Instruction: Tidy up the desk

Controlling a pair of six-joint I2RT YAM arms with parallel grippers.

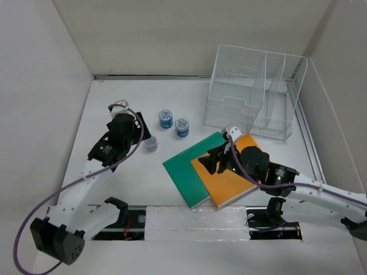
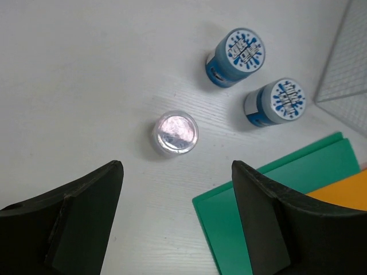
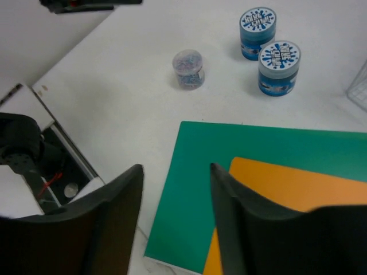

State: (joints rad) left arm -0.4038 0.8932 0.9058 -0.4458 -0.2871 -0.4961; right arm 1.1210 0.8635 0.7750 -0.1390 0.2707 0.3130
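Observation:
The small clear jar (image 1: pixel 150 144) is below my left gripper and to its right in the top view, so my left gripper should next go across and down around it.
On the white desk (image 1: pixel 172 97) lie a green book (image 1: pixel 189 169) and, overlapping its right side, an orange book (image 1: pixel 229 177). Two blue-lidded jars (image 1: pixel 166 118) (image 1: pixel 182 126) stand upright behind them, with a small clear jar (image 1: pixel 150 144) to their left. My left gripper (image 1: pixel 136 133) hovers open just left of the clear jar (image 2: pixel 175 133), nothing between its fingers (image 2: pixel 86 217). Above the books' overlap hangs my right gripper (image 1: pixel 215 160), open over the green book (image 3: pixel 252 172) and holding nothing.
A white wire-mesh organizer rack (image 1: pixel 252 94) stands at the back right. Pale wall panels (image 1: pixel 34 86) enclose the desk on three sides. A metal rail (image 1: pixel 309 143) runs along the right edge. The arm bases (image 1: pixel 189 220) sit at the near edge.

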